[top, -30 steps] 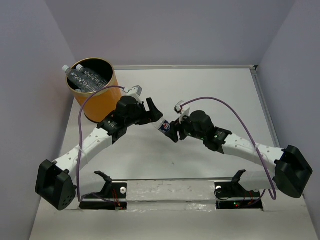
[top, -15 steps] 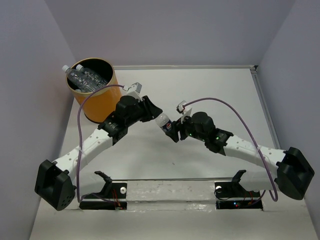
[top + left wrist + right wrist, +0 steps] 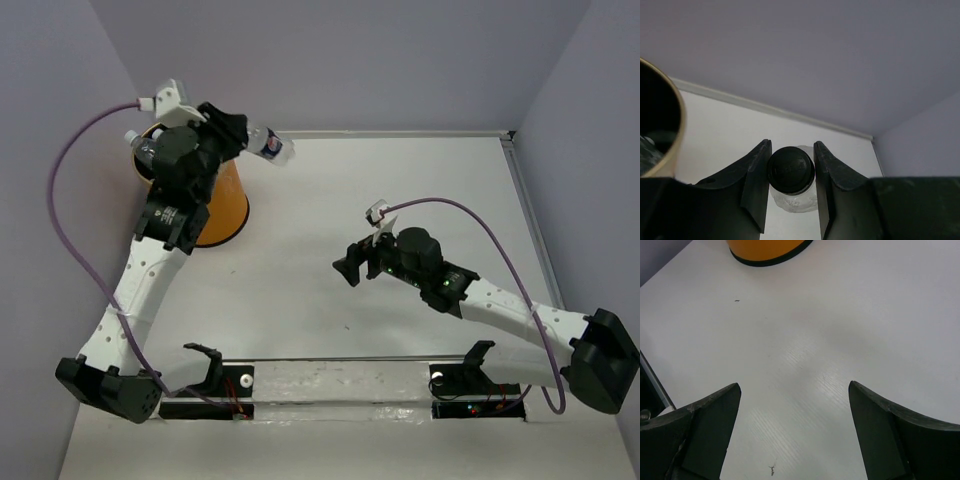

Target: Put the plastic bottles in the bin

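Note:
The left gripper should next swing to the left in the top view, turning the bottle over the bin's opening, and then let go of it, because the bottle sticks out past the bin's rim.
My left gripper (image 3: pixel 243 135) is raised beside the top of the orange bin (image 3: pixel 225 205) and is shut on a clear plastic bottle (image 3: pixel 269 144) with a dark label. The bottle sticks out to the right, just outside the bin's rim. In the left wrist view the bottle's black cap (image 3: pixel 791 169) is clamped between the fingers (image 3: pixel 757 172), and the bin's pale rim (image 3: pixel 676 117) curves at the left. Another clear bottle (image 3: pixel 138 147) pokes out of the bin's far side. My right gripper (image 3: pixel 350 268) hovers open over mid-table, nothing between its fingers (image 3: pixel 715 415).
The left arm hides most of the bin's mouth from above. The bin's orange base (image 3: pixel 767 249) shows at the top of the right wrist view. A rail with black clips (image 3: pixel 340 378) runs along the near edge. Walls close in on the left, back and right.
The left gripper shut on the bottle that the right gripper held at mid-table, then swung it up and back left to the bin. The right gripper let go and opened wide.

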Available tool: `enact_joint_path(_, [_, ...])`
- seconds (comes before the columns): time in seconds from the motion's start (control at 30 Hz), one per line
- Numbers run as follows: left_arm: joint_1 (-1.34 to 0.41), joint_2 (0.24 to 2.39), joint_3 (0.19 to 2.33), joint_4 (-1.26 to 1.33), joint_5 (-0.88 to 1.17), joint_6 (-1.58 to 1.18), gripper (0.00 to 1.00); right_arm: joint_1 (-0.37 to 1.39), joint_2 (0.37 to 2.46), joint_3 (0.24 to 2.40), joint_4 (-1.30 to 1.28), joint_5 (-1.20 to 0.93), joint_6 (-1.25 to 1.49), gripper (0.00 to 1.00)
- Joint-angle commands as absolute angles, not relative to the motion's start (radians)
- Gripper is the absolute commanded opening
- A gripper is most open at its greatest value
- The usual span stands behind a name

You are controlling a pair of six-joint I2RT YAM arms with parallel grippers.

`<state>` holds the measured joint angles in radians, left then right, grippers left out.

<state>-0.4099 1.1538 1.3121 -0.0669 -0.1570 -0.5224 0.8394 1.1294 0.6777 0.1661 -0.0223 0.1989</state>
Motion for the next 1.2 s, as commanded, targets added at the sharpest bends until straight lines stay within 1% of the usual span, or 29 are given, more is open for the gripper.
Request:
enact_joint_path(0.0, [-0.253,1.178,1.456,-0.055,-0.335,-0.425,0.00,0.844,1.100,0.669,0.224,0.046,0.193,0.93])
enact_joint_path(0.1, [-0.166,1.233,1.532,-0.080,-0.377,-0.399,0.00,0.844,1.101,0.667,0.222,0.061,0.196,0.93])
enact_joint_path(0.23, [-0.092,1.296,1.572,-0.080,-0.439,-0.367,0.00,0.844,1.112,0.673,0.215,0.066,0.199,0.92])
enact_joint_path(0.43, [-0.061,1.400,1.557,-0.026,-0.531,-0.313,0.00,0.844,1.118,0.673,0.213,0.071,0.199,0.92])
enact_joint_path(0.6, [-0.058,1.460,1.483,-0.008,-0.520,-0.314,0.00,0.844,1.114,0.669,0.213,0.084,0.198,0.92])
enact_joint_path(0.63, [-0.055,1.469,1.474,-0.008,-0.499,-0.310,0.05,0.844,1.115,0.670,0.212,0.083,0.198,0.92])
enact_joint_path(0.67, [-0.054,1.498,1.474,-0.008,-0.473,-0.304,0.27,0.844,1.117,0.670,0.215,0.081,0.198,0.92])
enact_joint_path(0.73, [-0.049,1.537,1.509,-0.064,-0.422,-0.311,0.57,0.844,1.121,0.673,0.213,0.071,0.202,0.92])
enact_joint_path(0.77, [-0.048,1.572,1.541,-0.086,-0.411,-0.319,0.82,0.844,1.126,0.673,0.215,0.068,0.201,0.92])
enact_joint_path(0.8, [-0.045,1.581,1.551,-0.106,-0.407,-0.327,0.90,0.844,1.127,0.675,0.215,0.066,0.201,0.92])
enact_joint_path(0.87, [-0.037,1.586,1.558,-0.115,-0.390,-0.344,0.99,0.844,1.129,0.675,0.213,0.064,0.201,0.92])
enact_joint_path(1.0, [-0.034,1.543,1.587,-0.110,-0.416,-0.345,0.99,0.844,1.132,0.675,0.215,0.064,0.201,0.92])
enact_joint_path(1.1, [-0.029,1.529,1.634,-0.164,-0.434,-0.348,0.99,0.844,1.134,0.675,0.213,0.060,0.202,0.92])
enact_joint_path(1.17, [-0.029,1.471,1.620,-0.149,-0.420,-0.357,0.99,0.844,1.134,0.675,0.213,0.061,0.202,0.92])
